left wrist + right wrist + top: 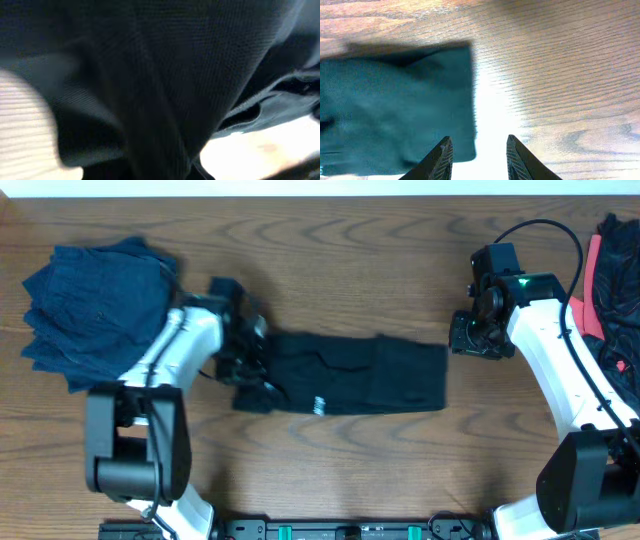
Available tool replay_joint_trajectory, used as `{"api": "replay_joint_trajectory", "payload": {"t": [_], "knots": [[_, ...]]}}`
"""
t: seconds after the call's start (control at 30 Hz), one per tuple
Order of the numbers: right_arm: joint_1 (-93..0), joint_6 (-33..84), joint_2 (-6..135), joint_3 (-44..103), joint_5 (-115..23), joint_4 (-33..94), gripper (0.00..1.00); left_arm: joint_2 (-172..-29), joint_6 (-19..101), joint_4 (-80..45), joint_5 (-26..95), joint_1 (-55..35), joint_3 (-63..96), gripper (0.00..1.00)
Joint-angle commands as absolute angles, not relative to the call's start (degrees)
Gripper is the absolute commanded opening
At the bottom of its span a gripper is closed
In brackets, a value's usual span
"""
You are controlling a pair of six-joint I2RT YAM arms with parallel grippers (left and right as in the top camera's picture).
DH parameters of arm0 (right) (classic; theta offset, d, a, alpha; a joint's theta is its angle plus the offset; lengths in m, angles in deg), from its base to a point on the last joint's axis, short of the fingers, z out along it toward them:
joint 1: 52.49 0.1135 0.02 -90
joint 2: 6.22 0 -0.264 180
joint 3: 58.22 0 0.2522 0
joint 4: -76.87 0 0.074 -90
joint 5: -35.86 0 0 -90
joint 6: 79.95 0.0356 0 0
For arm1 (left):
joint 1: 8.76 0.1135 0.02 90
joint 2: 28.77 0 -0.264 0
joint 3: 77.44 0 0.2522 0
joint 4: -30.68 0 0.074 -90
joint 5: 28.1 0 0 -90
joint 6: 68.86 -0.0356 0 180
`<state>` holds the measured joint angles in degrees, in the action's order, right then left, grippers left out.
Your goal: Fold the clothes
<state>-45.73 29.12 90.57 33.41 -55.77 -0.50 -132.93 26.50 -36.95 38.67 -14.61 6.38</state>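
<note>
The garment's flat end (405,375) is to the right of my left gripper in the overhead view. I will carry the bunched end across onto it next and let go.
A black garment (350,375) with small white lettering (318,406) lies flat and long across the middle of the table. Its left end is bunched up at my left gripper (247,360), which is shut on that fabric. Dark cloth (165,75) fills the left wrist view and hides the fingers. My right gripper (463,338) hovers just off the garment's right edge. In the right wrist view the right gripper (479,138) is open with bare table in the gap, and the garment's right end (395,100) lies to its left.
A folded stack of dark blue clothes (95,300) sits at the back left. At the far right edge lies a heap of black clothes with a coral-red piece (592,265) beside the right arm. Wooden table (350,260) shows behind the garment.
</note>
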Motion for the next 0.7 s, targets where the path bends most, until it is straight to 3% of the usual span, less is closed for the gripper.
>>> {"api": "replay_joint_trajectory", "payload": {"t": [0.0,0.27,0.67], "knots": [[-46.1,29.4,90.3,33.5,-56.9,-0.7,0.34,-132.5,26.6,-40.8,45.7,-10.4,12.8,0.06],[-46.5,29.5,90.3,33.5,-58.6,-0.8,0.34,-132.5,27.3,-50.7,47.5,-8.7,23.7,0.06],[-46.6,29.5,90.3,33.5,-58.6,-1.9,0.34,-132.5,27.3,-45.1,50.1,-30.8,24.2,0.06]]}}
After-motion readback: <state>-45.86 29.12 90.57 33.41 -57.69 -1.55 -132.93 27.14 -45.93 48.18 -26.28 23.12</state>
